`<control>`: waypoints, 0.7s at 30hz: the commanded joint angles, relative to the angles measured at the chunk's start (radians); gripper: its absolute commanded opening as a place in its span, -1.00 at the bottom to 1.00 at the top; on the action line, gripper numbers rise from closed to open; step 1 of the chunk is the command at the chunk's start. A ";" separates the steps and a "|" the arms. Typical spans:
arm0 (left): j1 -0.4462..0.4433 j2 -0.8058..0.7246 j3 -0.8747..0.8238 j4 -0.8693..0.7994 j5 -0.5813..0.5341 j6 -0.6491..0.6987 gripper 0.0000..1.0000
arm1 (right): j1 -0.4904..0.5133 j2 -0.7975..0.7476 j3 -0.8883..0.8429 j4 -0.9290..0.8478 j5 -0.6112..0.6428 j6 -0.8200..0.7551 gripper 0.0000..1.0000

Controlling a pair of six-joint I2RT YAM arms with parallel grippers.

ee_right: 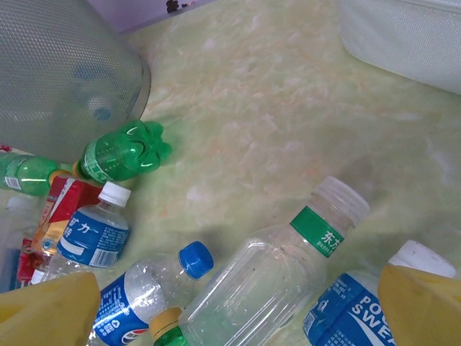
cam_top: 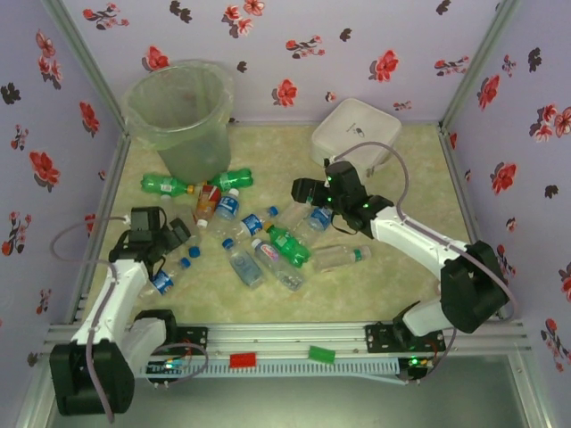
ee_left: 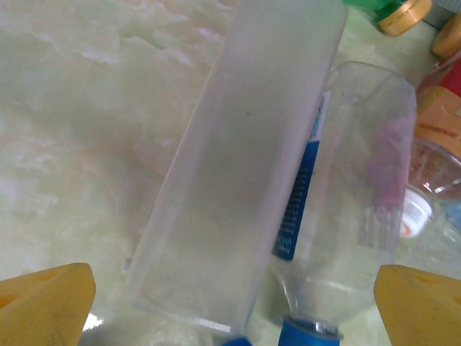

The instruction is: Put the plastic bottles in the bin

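The frosted clear bottle lies below my left gripper between its spread yellow fingers, so next I will lower the gripper and close it around the frosted clear bottle's body (ee_left: 217,205).
The plastic bottles (cam_top: 259,241) lie scattered across the middle of the table. The bin (cam_top: 178,111) is a tall pale-green bucket with a clear liner at the back left. My left gripper (cam_top: 181,234) hangs open over the left end of the pile. In the left wrist view a frosted clear bottle (ee_left: 238,166) and a blue-labelled, blue-capped bottle (ee_left: 346,238) lie between its spread yellow fingertips (ee_left: 43,303). My right gripper (cam_top: 303,190) is open above a clear bottle with a green label (ee_right: 266,281), with a blue-capped bottle (ee_right: 144,288) and a blue-labelled white-capped one (ee_right: 353,310) beside it.
A white square lidded box (cam_top: 354,132) stands at the back right, just behind the right arm. Green bottles (cam_top: 165,185) and an orange-red one (cam_top: 206,201) lie right in front of the bin. Flowered walls close in the table on three sides.
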 commanded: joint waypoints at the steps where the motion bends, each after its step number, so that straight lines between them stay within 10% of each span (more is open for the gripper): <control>1: 0.015 0.069 -0.021 0.113 -0.030 -0.007 0.96 | 0.014 0.010 0.009 -0.031 0.006 0.021 0.99; 21: 0.093 0.374 0.053 0.180 0.080 0.029 0.48 | 0.037 -0.009 0.012 -0.017 -0.008 -0.001 0.99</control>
